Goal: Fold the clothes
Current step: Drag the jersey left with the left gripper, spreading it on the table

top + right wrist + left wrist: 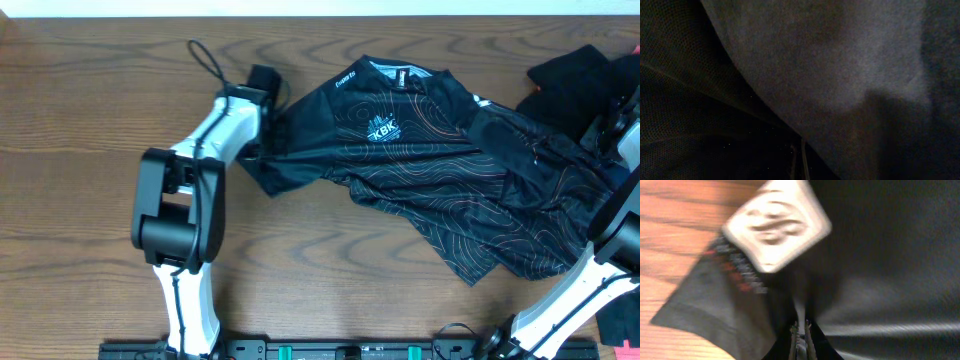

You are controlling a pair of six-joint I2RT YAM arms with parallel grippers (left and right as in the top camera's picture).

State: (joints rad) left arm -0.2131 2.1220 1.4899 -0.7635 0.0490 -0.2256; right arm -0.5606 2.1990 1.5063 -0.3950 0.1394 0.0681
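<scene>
The bare wood is to the left of my left gripper in the overhead view. My left gripper will next drag the sleeve onto that wood and let go of it.
A black cycling jersey (pixel 430 160) with orange contour lines and a blue KBK logo lies spread and rumpled across the middle and right of the wooden table (pixel 80 120). My left gripper (pixel 262 150) is shut on the jersey's left sleeve; in the left wrist view the jaws (pixel 801 330) pinch black cloth (pixel 880 270) below a white diamond patch (pixel 775 225). My right gripper (pixel 612 140) is at the jersey's right side, mostly hidden; in the right wrist view the jaws (pixel 798 159) are shut on dark cloth (pixel 840 75).
A second black garment (pixel 575 80) lies bunched at the back right corner. The arm bases stand at the table's front edge (pixel 190 330). Bare wood shows at the left and front middle.
</scene>
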